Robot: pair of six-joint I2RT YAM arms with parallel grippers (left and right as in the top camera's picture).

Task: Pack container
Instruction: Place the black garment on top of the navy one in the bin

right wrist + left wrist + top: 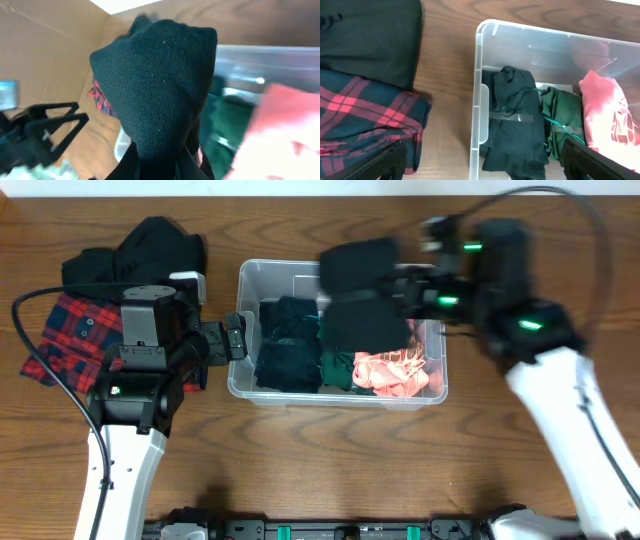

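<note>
I should next move my right gripper to the left in the overhead view and down, and let go on top of the dark folded garment [285,345].
The container [275,280] is a clear tub at the table's middle, holding a dark folded garment [285,345], a green one [335,370] and a pink one [395,372]. Above its right half my right gripper [405,288] is shut on a black garment [362,300] that hangs over the tub. In the right wrist view this black garment [155,80] bulges up between the fingers [131,162]. My left gripper [235,338] stands open just outside the tub's left wall [479,100], its fingers [385,165] spread to either side of that wall, holding nothing.
A black garment [140,255] and a red plaid shirt [65,340] lie piled at the table's left, beside the left arm. The left wrist view has the plaid shirt [365,120] close to the tub, with a strip of bare wood between.
</note>
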